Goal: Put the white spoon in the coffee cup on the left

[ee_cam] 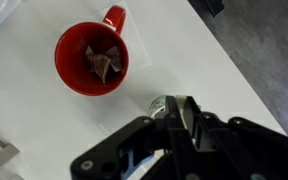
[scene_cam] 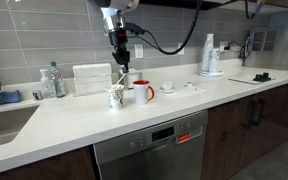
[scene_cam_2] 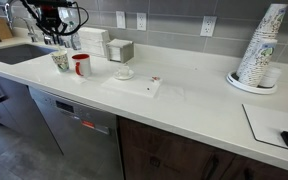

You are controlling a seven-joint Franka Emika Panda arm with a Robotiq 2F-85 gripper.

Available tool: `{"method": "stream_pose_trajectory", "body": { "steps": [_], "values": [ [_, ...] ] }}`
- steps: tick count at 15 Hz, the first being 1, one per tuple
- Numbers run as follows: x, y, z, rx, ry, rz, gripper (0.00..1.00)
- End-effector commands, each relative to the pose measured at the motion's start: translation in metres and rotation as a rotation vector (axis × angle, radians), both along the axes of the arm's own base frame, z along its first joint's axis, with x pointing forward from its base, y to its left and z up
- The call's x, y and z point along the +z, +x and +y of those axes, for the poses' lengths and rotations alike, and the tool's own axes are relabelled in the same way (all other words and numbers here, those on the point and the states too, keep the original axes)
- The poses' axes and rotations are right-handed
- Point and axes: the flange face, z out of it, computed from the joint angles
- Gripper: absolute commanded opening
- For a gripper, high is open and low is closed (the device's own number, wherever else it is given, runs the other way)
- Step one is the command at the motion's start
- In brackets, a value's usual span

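Observation:
My gripper still hangs high, so it brings the white spoon down toward the coffee cup's opening next, then opens.
The coffee cup, white with a dark greenish pattern, stands on the counter left of the mug with a red handle and red inside. It also shows in an exterior view. My gripper hangs right above it, shut on the white spoon, which points down toward the cup's mouth. In the wrist view the closed fingers cover most of the cup; only a bit of its rim shows. The spoon is partly hidden there. The red mug holds a tea bag.
A small white dish sits right of the red mug. A napkin box stands behind the mugs. A sink and bottles are at the left. A paper cup stack stands far right.

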Motion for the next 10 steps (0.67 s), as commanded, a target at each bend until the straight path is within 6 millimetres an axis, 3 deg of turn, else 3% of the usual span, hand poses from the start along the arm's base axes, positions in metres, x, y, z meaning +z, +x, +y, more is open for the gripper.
{"method": "stream_pose_trajectory", "body": {
  "steps": [1, 8, 9, 10],
  "values": [
    [-0.014, 0.007, 0.011, -0.019, -0.048, 0.019, 0.03],
    [-0.037, 0.008, 0.026, -0.004, -0.077, 0.067, 0.05],
    [-0.037, 0.008, 0.027, -0.003, -0.078, 0.074, 0.37],
    [-0.036, 0.007, 0.028, -0.004, -0.076, 0.077, 0.38]
  ]
}}
